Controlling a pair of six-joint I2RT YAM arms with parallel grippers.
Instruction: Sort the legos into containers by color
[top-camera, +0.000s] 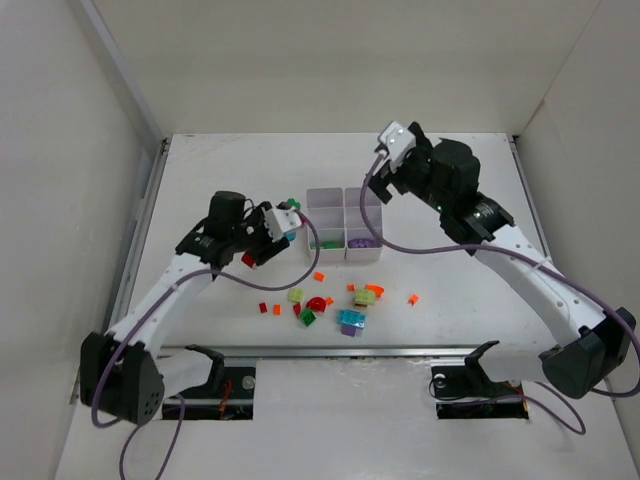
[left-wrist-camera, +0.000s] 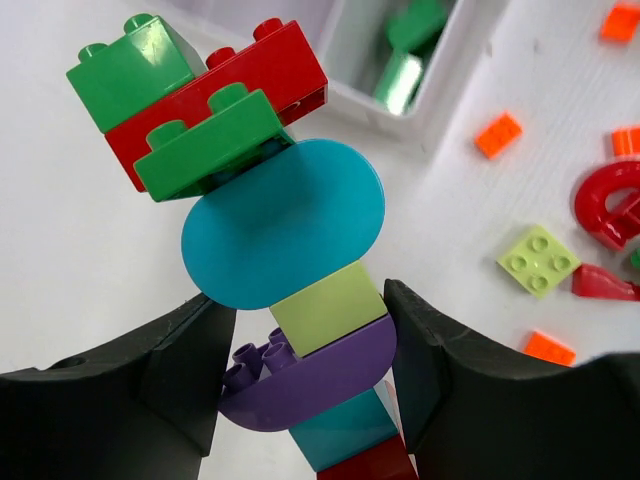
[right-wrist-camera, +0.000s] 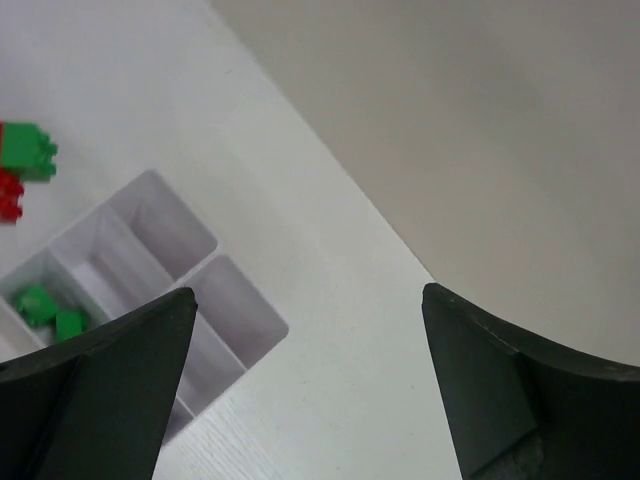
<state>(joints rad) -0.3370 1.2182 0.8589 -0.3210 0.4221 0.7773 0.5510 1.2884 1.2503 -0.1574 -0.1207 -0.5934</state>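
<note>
I should move my right gripper across the tray and turn it onto the stack's green and red tip (top-camera: 295, 205) (right-wrist-camera: 22, 155), because that tip is to its left in the top view.
My left gripper (top-camera: 268, 235) is shut on a tall stack of joined legos (left-wrist-camera: 280, 225), its jaws on the purple and yellow-green pieces (left-wrist-camera: 310, 340). The stack runs red, cyan, purple, yellow-green, a cyan disc, then green and red bricks at the tip (top-camera: 291, 204), just left of the white six-compartment tray (top-camera: 344, 206). Green bricks (left-wrist-camera: 405, 60) lie in the tray's near-left compartment (top-camera: 322, 241), purple ones (top-camera: 362, 240) in the near-right. My right gripper (top-camera: 382, 178) hangs open and empty above the tray's far right corner (right-wrist-camera: 310, 295).
Loose legos lie in front of the tray: orange bits (top-camera: 319, 276), a yellow-green plate (left-wrist-camera: 539, 261), a red arch (top-camera: 317, 303), a cyan-and-purple piece (top-camera: 351, 320), an orange bit (top-camera: 413, 298) to the right. White walls enclose the table on three sides.
</note>
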